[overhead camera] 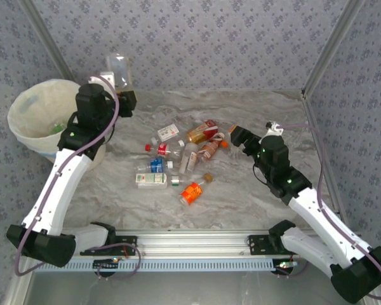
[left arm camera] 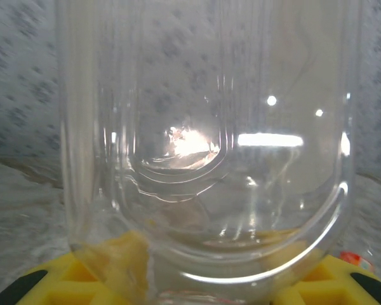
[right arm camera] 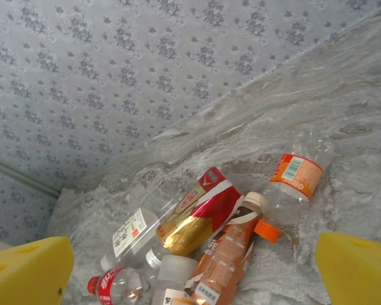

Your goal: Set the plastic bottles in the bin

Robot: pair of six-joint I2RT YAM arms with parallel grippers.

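My left gripper has the clear bottle. Next, it needs to swing the bottle sideways over the bin's opening (overhead camera: 49,113), tilt it downward and let it go there.
My left gripper (overhead camera: 122,95) is shut on a clear, label-free plastic bottle (overhead camera: 119,68), held upright just right of the bin (overhead camera: 20,130) and level with its rim. In the left wrist view that bottle (left arm camera: 203,127) sits between the yellow pads (left arm camera: 44,286). Several plastic bottles (overhead camera: 192,192) lie scattered mid-table. My right gripper (overhead camera: 237,135) stands open at the pile's right edge. Between its yellow fingers (right arm camera: 25,270) lie a red-and-gold bottle (right arm camera: 200,213), a brown orange-labelled one (right arm camera: 232,254) and a clear orange-labelled one (right arm camera: 295,175).
The bin, lined with a white bag, holds something green (overhead camera: 57,129) inside. Patterned walls and metal posts (overhead camera: 327,47) close in the marbled table (overhead camera: 254,210). A metal rail (overhead camera: 190,244) runs along the near edge between the arm bases.
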